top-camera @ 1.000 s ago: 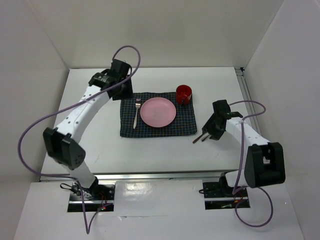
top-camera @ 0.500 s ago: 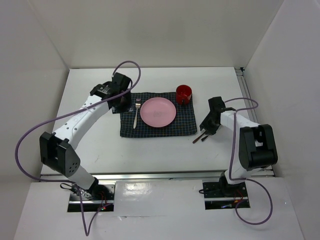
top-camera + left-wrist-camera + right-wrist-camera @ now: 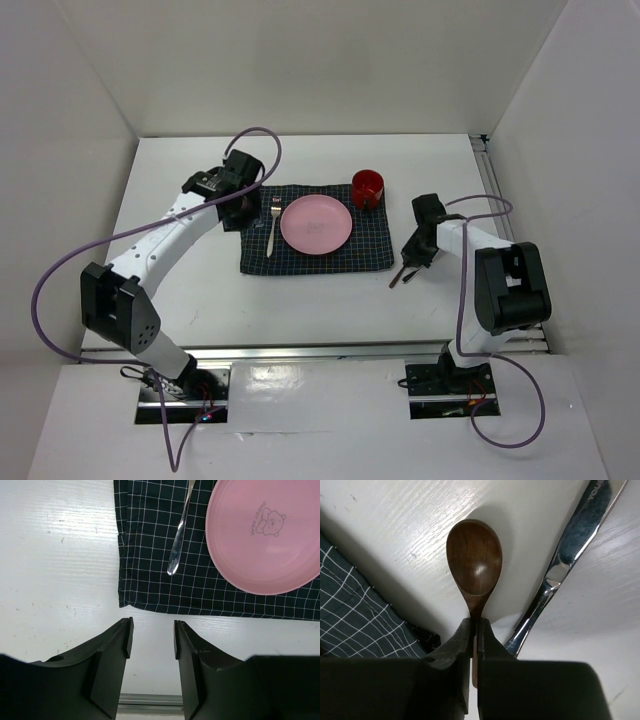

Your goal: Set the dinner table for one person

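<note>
The part of the placemat (image 3: 370,250) beside the pink plate is bare. Next I will swing my right gripper outward toward the red cup (image 3: 367,187) and turn the spoon onto that part of the placemat.
The white dinner table (image 3: 330,160) carries a navy checked placemat (image 3: 370,250). On the placemat sit a pink plate (image 3: 316,223), a fork (image 3: 272,228) to the plate's left and a red cup (image 3: 367,187) at the far right corner. Just off the mat's right edge lie a wooden spoon (image 3: 474,560) and a metal knife (image 3: 565,565) side by side. My right gripper (image 3: 475,625) is shut on the spoon's handle, low over the table. My left gripper (image 3: 152,630) hangs open and empty over bare table by the mat's left edge, near the fork (image 3: 177,535).
White walls close in the table on the left, back and right. A metal rail (image 3: 488,180) runs along the right edge. Purple cables loop off both arms. The placemat's corner (image 3: 355,615) lies just left of the spoon.
My right gripper has closed onto the spoon's handle, and the right arm has drawn in toward the placemat. The left arm has shifted slightly toward the mat's left edge, still open.
</note>
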Motion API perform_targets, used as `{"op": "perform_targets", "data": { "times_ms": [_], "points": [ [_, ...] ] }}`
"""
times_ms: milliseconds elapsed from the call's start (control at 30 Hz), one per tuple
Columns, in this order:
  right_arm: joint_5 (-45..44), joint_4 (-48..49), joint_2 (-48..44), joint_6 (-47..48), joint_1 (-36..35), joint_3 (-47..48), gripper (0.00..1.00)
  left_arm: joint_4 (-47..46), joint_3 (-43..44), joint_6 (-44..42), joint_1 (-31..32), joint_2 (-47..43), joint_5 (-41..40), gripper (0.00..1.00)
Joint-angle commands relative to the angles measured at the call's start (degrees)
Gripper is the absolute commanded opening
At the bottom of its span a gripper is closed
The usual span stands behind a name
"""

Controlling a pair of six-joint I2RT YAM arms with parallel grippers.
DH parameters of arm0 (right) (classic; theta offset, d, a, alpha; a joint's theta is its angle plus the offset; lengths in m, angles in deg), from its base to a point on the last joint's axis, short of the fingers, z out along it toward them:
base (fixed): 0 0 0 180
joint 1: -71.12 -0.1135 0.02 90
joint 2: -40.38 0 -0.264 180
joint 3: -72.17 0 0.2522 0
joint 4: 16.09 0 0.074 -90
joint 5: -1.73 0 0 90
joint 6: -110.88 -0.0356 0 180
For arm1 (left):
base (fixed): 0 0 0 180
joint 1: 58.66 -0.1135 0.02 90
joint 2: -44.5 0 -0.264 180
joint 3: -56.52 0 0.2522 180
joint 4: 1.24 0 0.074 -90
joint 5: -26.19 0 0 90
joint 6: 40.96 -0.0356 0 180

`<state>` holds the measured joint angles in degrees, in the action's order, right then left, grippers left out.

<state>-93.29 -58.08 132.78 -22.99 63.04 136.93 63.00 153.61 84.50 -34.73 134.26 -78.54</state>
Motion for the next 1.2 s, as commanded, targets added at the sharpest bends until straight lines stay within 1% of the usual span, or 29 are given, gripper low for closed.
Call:
{"op": "perform_targets", "data": {
  "times_ms": [0,33,100,200,233,300,367,467,667,733,1167],
  "points": [
    [-4.99,-1.82,-1.51,-0.33,-0.97,2.25,0.03,-0.03,1.30,0.92,0.16,-2.39,-0.92,0.55],
    [-5.79,-3.22,-3.09,0.63,-1.50,3.82,0.00,-0.03,1.92,0.92,0.16,-2.91,-0.92,0.55],
    [-7.99,-5.77,-5.20,2.73,-2.64,6.72,0.00,0.50,2.45,0.92,0.16,-2.92,-0.92,0.55],
    [-6.50,-6.40,-6.00,7.47,-4.22,9.72,0.00,0.50,2.98,0.92,0.16,-4.24,-0.92,0.55],
    [-5.54,-6.40,-5.39,10.97,-4.84,10.86,0.00,0.50,2.98,0.92,0.16,-4.85,-0.92,0.55],
    [-3.17,-8.50,-3.38,14.50,-5.90,15.16,0.00,0.50,3.51,0.92,0.16,-5.38,-0.92,0.55],
    [-1.23,-9.04,0.05,16.62,-7.65,18.76,0.00,0.50,3.51,0.92,0.16,-5.38,-0.92,0.55],
    [3.42,-9.04,4.53,20.31,-8.18,22.46,0.00,1.55,4.12,0.92,0.16,-5.91,-1.45,0.55],
    [7.03,-10.88,14.20,23.66,-11.16,29.40,0.00,2.08,4.12,0.92,0.16,-5.91,-2.68,0.55],
    [5.37,-11.58,16.74,24.19,-12.22,29.94,0.00,2.61,4.12,0.92,0.16,-5.91,-2.68,0.55],
    [5.90,-9.92,20.62,24.19,-13.54,31.88,0.00,2.61,2.46,1.45,0.16,-5.91,-3.21,0.55]
  ]
}}
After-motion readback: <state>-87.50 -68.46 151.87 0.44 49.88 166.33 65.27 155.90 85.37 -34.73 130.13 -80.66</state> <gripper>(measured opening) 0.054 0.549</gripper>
